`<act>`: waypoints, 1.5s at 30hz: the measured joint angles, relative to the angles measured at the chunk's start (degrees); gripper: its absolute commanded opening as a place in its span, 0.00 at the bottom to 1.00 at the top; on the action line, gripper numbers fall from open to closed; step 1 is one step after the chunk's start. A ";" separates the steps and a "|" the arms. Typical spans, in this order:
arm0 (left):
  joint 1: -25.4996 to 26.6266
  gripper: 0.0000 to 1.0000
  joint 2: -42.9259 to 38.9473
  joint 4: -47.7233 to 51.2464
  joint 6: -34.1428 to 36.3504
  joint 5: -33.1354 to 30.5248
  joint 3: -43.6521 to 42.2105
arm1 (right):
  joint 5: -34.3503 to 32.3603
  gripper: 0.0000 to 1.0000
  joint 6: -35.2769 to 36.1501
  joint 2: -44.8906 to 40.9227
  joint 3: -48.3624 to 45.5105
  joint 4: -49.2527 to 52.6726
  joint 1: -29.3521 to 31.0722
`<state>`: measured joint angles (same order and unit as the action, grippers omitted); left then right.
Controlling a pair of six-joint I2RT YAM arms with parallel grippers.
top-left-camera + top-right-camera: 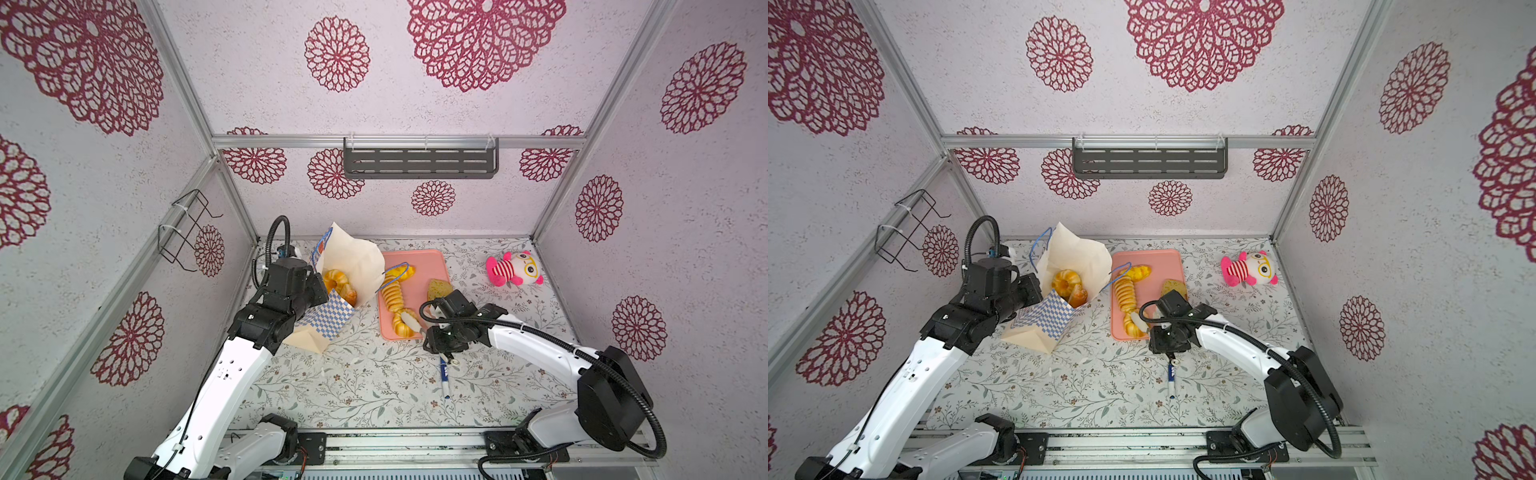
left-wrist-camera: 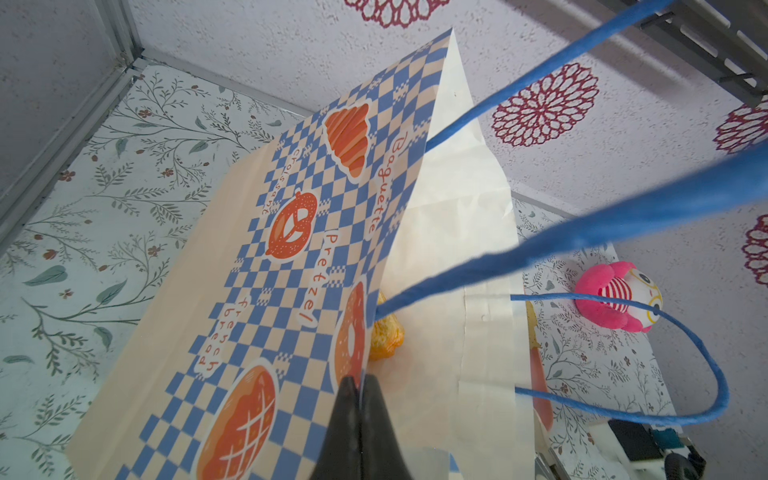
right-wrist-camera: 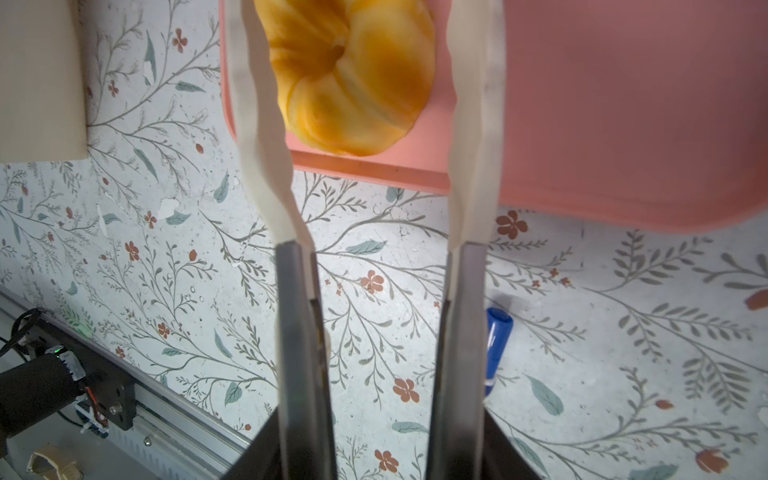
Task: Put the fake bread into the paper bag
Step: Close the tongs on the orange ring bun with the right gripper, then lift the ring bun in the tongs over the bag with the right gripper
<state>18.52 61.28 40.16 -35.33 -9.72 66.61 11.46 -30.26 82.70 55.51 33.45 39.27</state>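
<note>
I will keep my right gripper over the tray's corner and close the tongs it holds onto the ring cake, because the tongs' arms already straddle it.
The paper bag (image 1: 357,257) (image 1: 1075,253) leans open at the back left, and my left gripper (image 2: 358,380) (image 1: 322,286) is shut on its checked rim (image 2: 291,257). Inside it lie a ring cake (image 1: 334,279) and another golden piece (image 1: 351,296) of fake bread. On the pink tray (image 1: 432,266) rest a ridged loaf (image 1: 392,295), a yellow piece (image 1: 405,272) under the bag's blue handle, a brownish wedge (image 1: 438,288) and a second ring cake (image 3: 353,75) (image 1: 401,326). My right gripper (image 3: 357,16) (image 1: 411,325) holds open tongs, their white arms (image 3: 266,124) straddling that ring cake at the tray's near corner.
A pink striped plush toy (image 1: 515,269) sits at the back right. A blue pen (image 1: 444,376) (image 3: 496,336) lies on the floral mat just under my right wrist. A wire rack (image 1: 187,232) hangs on the left wall and a dark shelf (image 1: 419,162) on the back wall.
</note>
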 measured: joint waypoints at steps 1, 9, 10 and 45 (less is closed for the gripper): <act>0.00 0.00 0.00 0.00 0.02 0.00 0.00 | 0.13 0.48 0.20 0.17 -0.04 -0.15 0.00; 0.00 0.00 -0.33 0.02 0.02 0.00 -0.02 | 0.42 0.38 0.72 0.98 -0.81 -1.44 -0.26; 0.00 0.00 -0.42 0.02 0.04 0.00 -0.02 | 0.48 0.35 0.70 0.98 -0.98 -1.55 -0.37; 0.00 0.00 0.39 0.04 0.37 0.07 0.61 | -2.67 0.18 0.85 -13.09 8.04 4.70 -7.89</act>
<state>18.52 61.67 40.21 -34.96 -9.65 67.22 8.80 -29.41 69.60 63.55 38.15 31.38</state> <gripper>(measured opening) 0.042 0.262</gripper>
